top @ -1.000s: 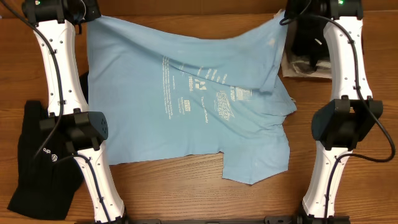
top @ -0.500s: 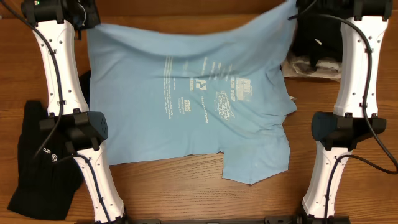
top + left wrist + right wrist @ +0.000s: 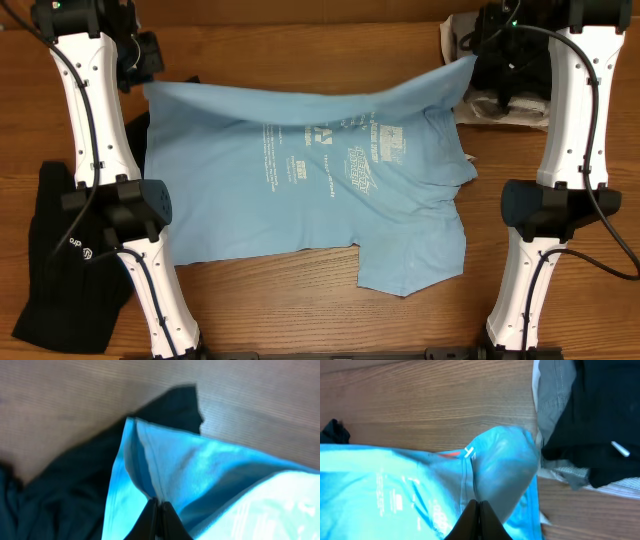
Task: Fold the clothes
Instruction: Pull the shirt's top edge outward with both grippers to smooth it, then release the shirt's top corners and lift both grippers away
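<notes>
I will next carry the lifted corner down and back with my left gripper, onto the flat shirt (image 3: 181, 240) beside the black top.
The light blue T-shirt (image 3: 300, 170) with white lettering is spread over the middle of the table, its far edge lifted and stretched between my two grippers. My left gripper (image 3: 150, 80) is shut on the shirt's far left corner (image 3: 150, 475); the jaws (image 3: 157, 507) pinch its hem. My right gripper (image 3: 478, 62) is shut on the far right corner (image 3: 505, 460); the jaws (image 3: 479, 507) pinch the fabric. The black long-sleeved top (image 3: 70, 255) with a small white logo lies at the left edge, and it also shows in the left wrist view (image 3: 60, 495).
A pile of dark and grey clothing (image 3: 505, 95) lies at the far right, also shown in the right wrist view (image 3: 590, 425). Bare wooden table (image 3: 300, 305) lies in front of the shirt.
Both grippers have drawn the shirt's far edge toward the near side, from the table's back edge, folding it over the shirt's upper part. The near hem has not moved.
</notes>
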`<state>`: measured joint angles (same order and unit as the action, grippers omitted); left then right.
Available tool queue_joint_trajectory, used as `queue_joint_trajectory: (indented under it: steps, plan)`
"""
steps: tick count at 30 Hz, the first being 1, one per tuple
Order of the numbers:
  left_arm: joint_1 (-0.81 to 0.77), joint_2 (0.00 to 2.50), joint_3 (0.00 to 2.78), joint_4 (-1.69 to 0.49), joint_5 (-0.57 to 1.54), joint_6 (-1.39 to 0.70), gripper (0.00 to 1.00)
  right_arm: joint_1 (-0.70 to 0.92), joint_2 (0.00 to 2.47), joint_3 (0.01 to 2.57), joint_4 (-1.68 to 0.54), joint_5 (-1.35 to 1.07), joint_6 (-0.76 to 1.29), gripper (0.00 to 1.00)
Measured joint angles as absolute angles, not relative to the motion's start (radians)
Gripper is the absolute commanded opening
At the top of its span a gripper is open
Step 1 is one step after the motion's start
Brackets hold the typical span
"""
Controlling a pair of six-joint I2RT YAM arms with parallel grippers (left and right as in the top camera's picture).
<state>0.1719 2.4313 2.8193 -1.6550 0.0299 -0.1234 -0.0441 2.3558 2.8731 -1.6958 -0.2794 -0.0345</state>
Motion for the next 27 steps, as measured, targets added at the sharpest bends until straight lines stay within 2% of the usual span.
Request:
queue_joint_trajectory:
  steps: [6,27]
  plan:
    - [0.172,2.428,2.798,-1.687,0.002,-0.122,0.04,-0.041,2.355,2.815,-1.694,-0.28,0.028,0.04]
    - [0.171,2.428,2.398,-1.652,-0.016,-0.047,0.04,-0.021,2.355,2.26,-1.678,-0.178,0.078,0.04]
